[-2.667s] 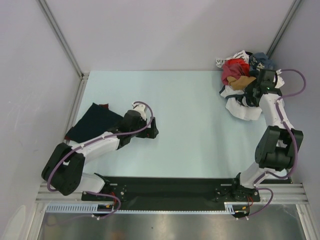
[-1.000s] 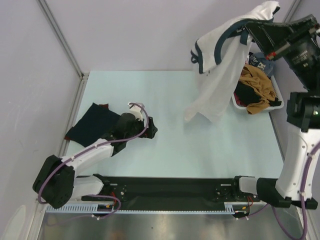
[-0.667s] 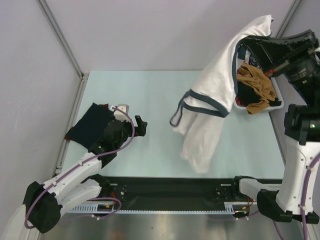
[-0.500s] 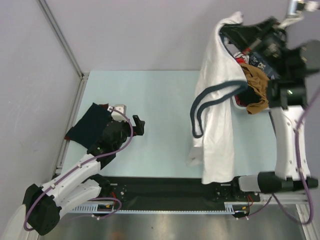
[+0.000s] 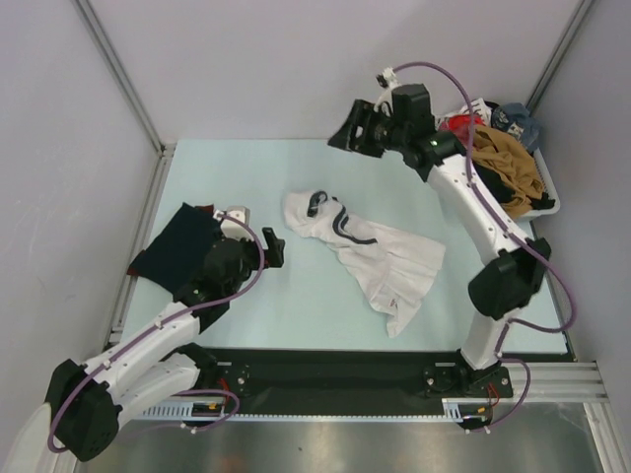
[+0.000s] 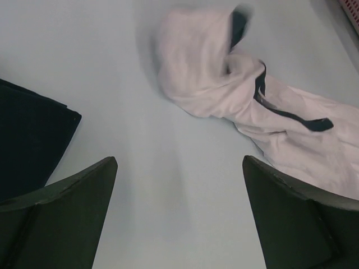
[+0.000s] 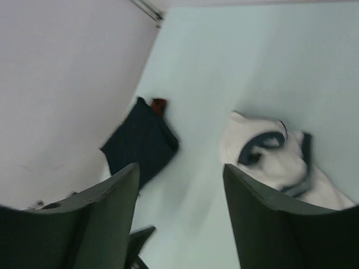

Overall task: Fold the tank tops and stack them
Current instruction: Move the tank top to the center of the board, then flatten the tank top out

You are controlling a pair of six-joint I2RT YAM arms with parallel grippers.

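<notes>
The navy trim's end [image 5: 369, 240] [image 6: 318, 124] lies uppermost, below the left gripper and to its right in the top view, so the robot will move that gripper across and down onto it.
The white tank top [image 5: 370, 251] with navy trim lies crumpled on the table's middle; it also shows in the left wrist view [image 6: 247, 101] and the right wrist view [image 7: 275, 154]. The dark navy tank top [image 5: 177, 246] lies folded at the left, with maroon trim at its far corner; it shows in the left wrist view [image 6: 28, 140] and the right wrist view [image 7: 140, 140]. My left gripper [image 5: 271, 244] is open and empty, between the two tops. My right gripper [image 5: 347, 133] is open and empty, raised above the table's far side.
A white basket [image 5: 537, 209] at the far right holds several crumpled clothes, among them mustard [image 5: 508, 168] and red [image 5: 463, 123] ones. Walls close in the table on the left, back and right.
My right gripper carried the white tank top out of the basket, swung it over the table and let it go; it now lies in the middle. My left gripper lifted.
</notes>
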